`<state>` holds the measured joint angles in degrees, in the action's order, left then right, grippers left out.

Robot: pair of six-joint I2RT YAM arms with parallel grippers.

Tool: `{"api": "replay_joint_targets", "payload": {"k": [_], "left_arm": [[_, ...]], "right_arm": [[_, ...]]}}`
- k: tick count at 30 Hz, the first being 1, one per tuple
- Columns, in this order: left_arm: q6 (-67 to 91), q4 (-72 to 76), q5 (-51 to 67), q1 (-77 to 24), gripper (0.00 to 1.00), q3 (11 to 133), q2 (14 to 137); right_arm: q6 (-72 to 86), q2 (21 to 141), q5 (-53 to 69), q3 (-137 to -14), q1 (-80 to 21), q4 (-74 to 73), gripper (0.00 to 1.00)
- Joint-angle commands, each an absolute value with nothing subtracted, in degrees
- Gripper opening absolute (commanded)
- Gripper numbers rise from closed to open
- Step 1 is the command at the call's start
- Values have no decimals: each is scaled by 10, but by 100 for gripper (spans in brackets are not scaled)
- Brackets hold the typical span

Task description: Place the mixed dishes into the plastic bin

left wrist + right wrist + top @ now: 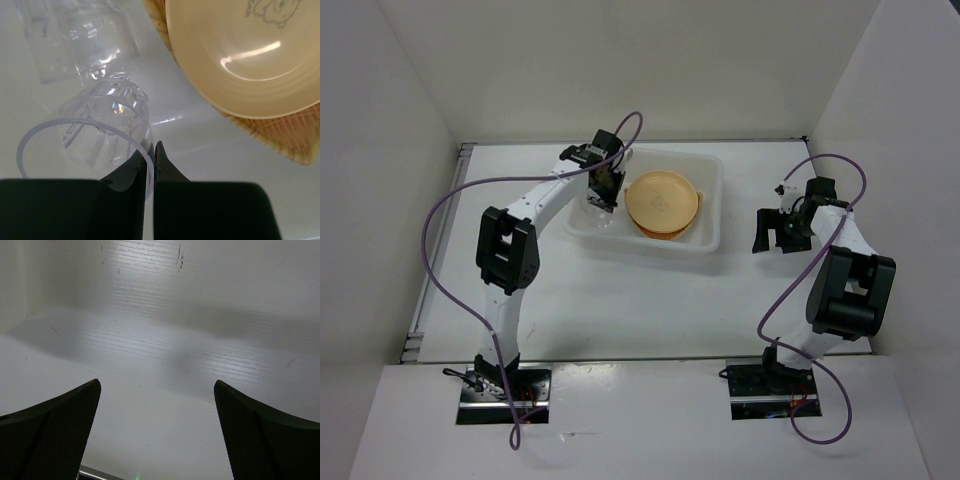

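The cup in my left gripper comes down next, slightly back between the second cup and the bin's near side, and is then released.
The translucent white plastic bin stands at the back middle of the table. Stacked orange-tan plates lie inside its right half; in the left wrist view a smooth tan bowl sits on a woven, basket-like plate. My left gripper hangs over the bin's left half, shut on the rim of a clear plastic cup, which is tilted with its mouth toward the camera. A second clear cup lies on the bin floor beyond it. My right gripper is open and empty over bare table, right of the bin.
White walls enclose the table on the left, back and right. The bin's right wall is a little left of my right gripper. The right wrist view shows white table and, at upper left, the bin's corner.
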<state>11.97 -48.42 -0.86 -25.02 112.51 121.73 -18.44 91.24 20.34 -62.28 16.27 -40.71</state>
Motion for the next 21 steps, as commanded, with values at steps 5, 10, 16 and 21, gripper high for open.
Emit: {"api": "replay_joint_targets", "payload": {"k": [5, 10, 16, 21], "left_arm": [[112, -490, 4, -255, 3, 1057, 1190], [118, -479, 4, -260, 6, 1029, 1195], [129, -479, -22, -260, 80, 1029, 1182], [148, -485, -75, -260, 100, 1078, 1149]], "right_arm": [[-181, 904, 205, -628, 159, -401, 98], [-181, 904, 205, -628, 159, -401, 98], [-214, 896, 211, -678, 142, -416, 98], [-257, 905, 279, -830, 99, -447, 98]]}}
